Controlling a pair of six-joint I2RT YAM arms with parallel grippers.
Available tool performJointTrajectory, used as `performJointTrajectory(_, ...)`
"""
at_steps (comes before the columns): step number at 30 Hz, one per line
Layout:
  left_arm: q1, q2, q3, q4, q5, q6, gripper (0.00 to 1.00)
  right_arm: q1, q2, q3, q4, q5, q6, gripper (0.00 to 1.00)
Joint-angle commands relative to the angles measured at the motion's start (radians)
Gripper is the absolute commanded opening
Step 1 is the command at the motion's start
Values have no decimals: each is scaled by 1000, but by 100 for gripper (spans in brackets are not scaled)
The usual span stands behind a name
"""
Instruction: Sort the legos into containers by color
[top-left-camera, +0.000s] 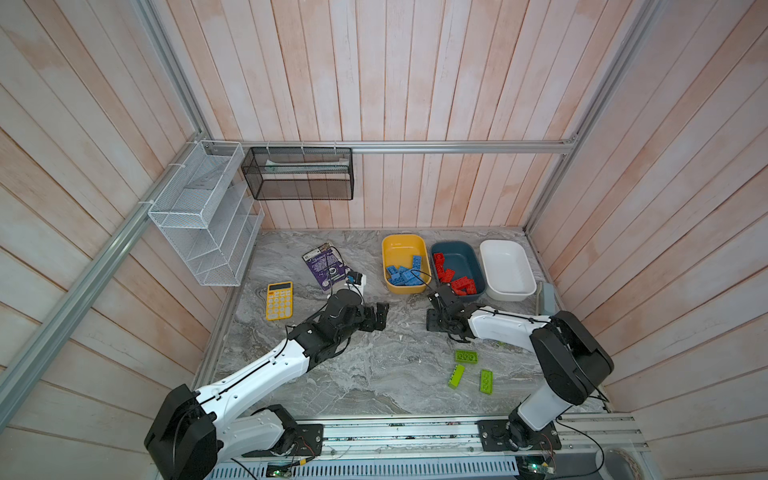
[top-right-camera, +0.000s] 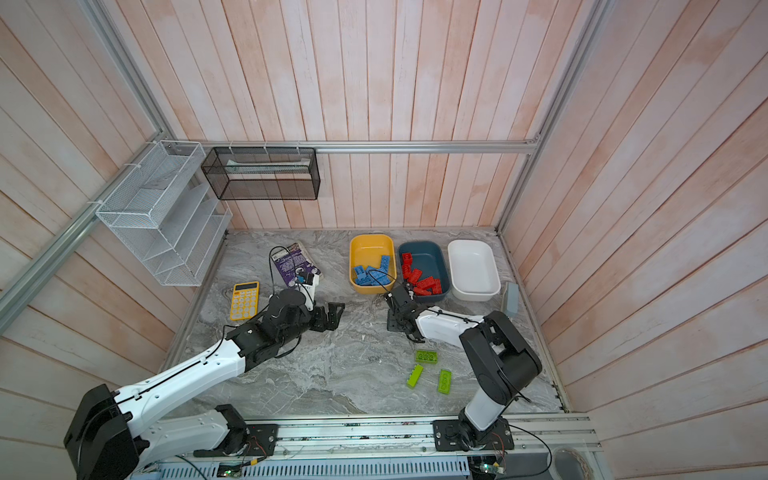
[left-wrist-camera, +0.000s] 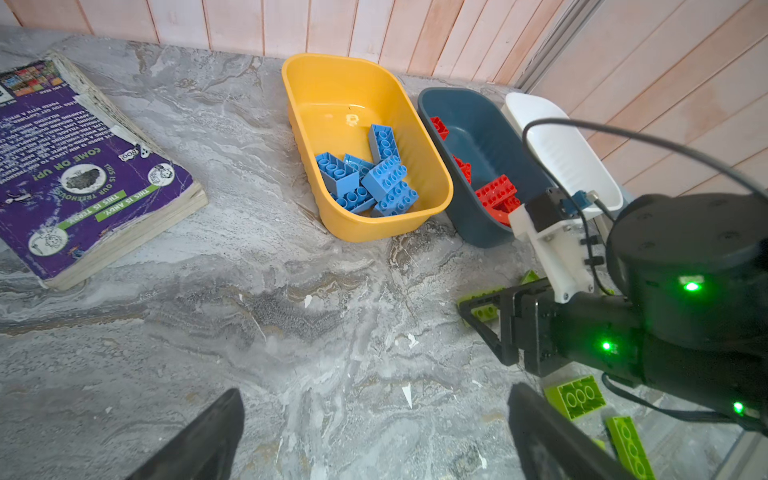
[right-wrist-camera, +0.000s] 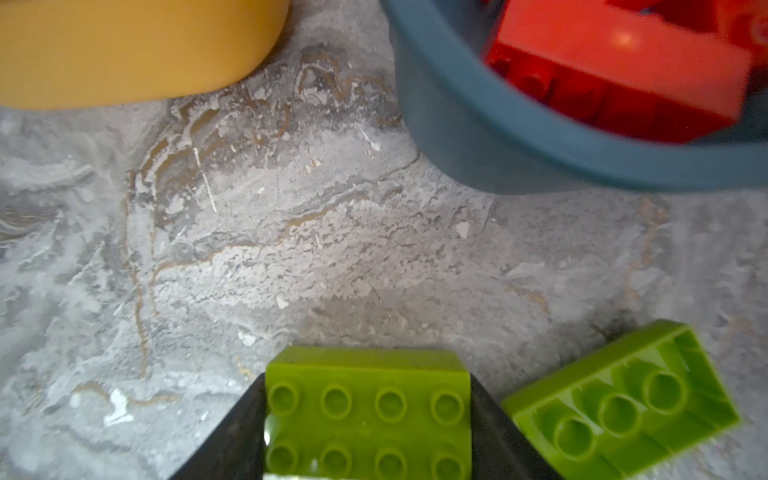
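I will next raise my right gripper outward past the teal rim and release the lego over the empty white container (top-left-camera: 507, 271), as red and blue legos fill the others.
My right gripper (right-wrist-camera: 368, 415) is shut on a lime green lego (right-wrist-camera: 368, 399), its fingers (right-wrist-camera: 494, 424) against the brick's two ends on the marble table. An upturned green lego (right-wrist-camera: 623, 403) lies beside it. In both top views that gripper (top-left-camera: 433, 321) stands just before the teal container (top-left-camera: 453, 249), which holds red legos (top-left-camera: 451, 276). Blue legos (top-left-camera: 405, 272) fill the yellow container (top-left-camera: 401, 239). The white container (top-left-camera: 507, 270) shows nothing inside. Three more green legos (top-left-camera: 468, 356) lie nearer the front. My left gripper (top-left-camera: 380, 316) hangs open over bare table with nothing between its fingers (left-wrist-camera: 208, 440).
A purple book (top-left-camera: 326, 266) and a yellow calculator (top-left-camera: 279, 300) lie at the left. A white wire rack (top-left-camera: 203, 220) and a black mesh basket (top-left-camera: 299, 174) hang on the walls. A grey block (top-left-camera: 547, 297) leans at the right edge.
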Motion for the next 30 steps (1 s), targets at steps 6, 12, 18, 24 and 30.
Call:
performJointTrajectory(6,-11,-35,-48,-36,16,29,100,-68,-164,167,-126,-24,-86,58)
performJointTrajectory(12,-36,-10,-58,0,31,39,100,-274,-182,257,-132,-93,-100,58)
performJointTrajectory(18,-73,68,-29,39,61,48,100,-528,-169,244,-39,-226,-37,59)
performJointTrajectory(24,-132,171,1,67,71,57,100,-690,-76,272,27,-291,19,59)
performJointTrajectory(30,-174,253,30,70,70,74,100,-728,38,334,50,-242,19,61)
